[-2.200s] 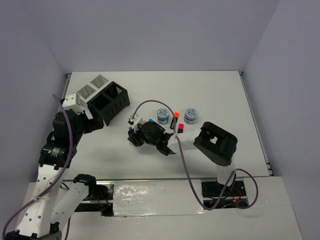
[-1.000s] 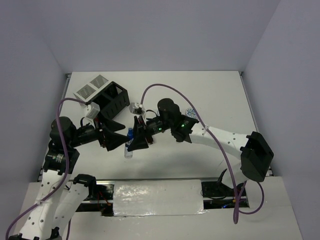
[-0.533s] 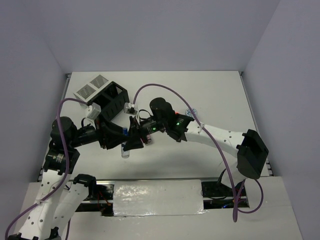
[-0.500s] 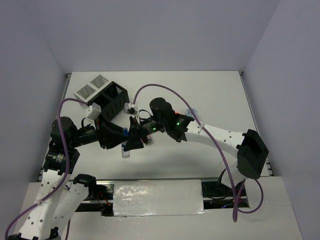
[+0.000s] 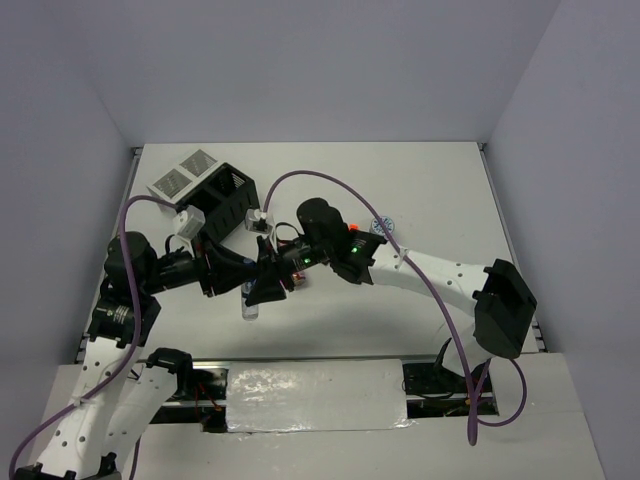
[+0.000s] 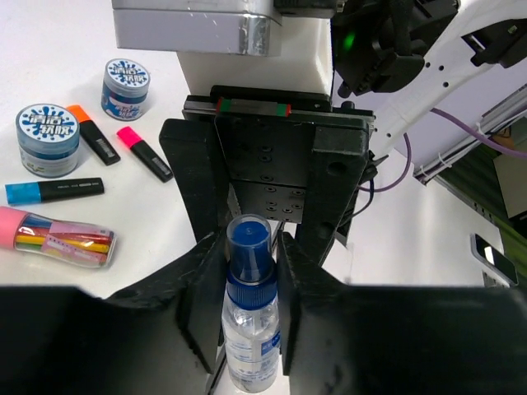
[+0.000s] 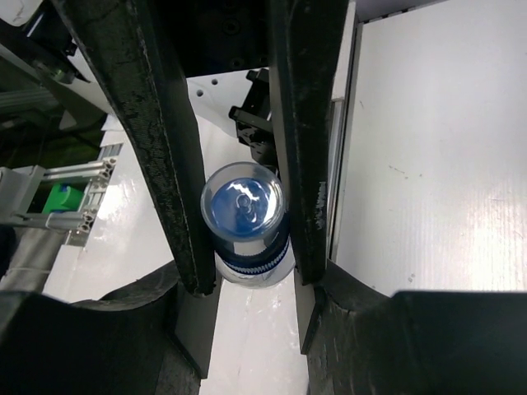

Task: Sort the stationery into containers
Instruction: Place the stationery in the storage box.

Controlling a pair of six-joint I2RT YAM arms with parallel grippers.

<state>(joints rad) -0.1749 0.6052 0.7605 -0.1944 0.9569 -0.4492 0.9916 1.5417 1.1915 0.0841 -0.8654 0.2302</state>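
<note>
My left gripper turns outward next, carries the bottle (image 5: pixel 249 303) over the white basket's far, empty section (image 5: pixel 200 162) and releases it there, because that section is outward of the gripper.
A small clear bottle (image 5: pixel 249 303) with a blue cap (image 6: pixel 249 239) hangs over the table's near left, held between both grippers. My left gripper (image 6: pixel 249 265) has its fingers pressed on the cap and collar. My right gripper (image 7: pixel 249 276), facing it, is shut on the same bottle (image 7: pixel 244 216), seen cap-end on. In the left wrist view, two patterned tins (image 6: pixel 48 138) (image 6: pixel 126 76) stand beside markers with orange (image 6: pixel 92 134), pink (image 6: pixel 144 153) and blue (image 6: pixel 53 191) caps and a pink tube (image 6: pixel 58 239). The black mesh organiser (image 5: pixel 225 205) and a white basket (image 5: pixel 170 183) (image 5: pixel 198 160) stand far left.
The right arm stretches across the table's middle and hides most of the loose stationery in the top view; only part of one tin (image 5: pixel 380 224) shows. White walls close in the table at the back and sides.
My left gripper's fingers have closed onto the bottle that the right gripper holds. Both grippers have hardly moved in the last half second.
</note>
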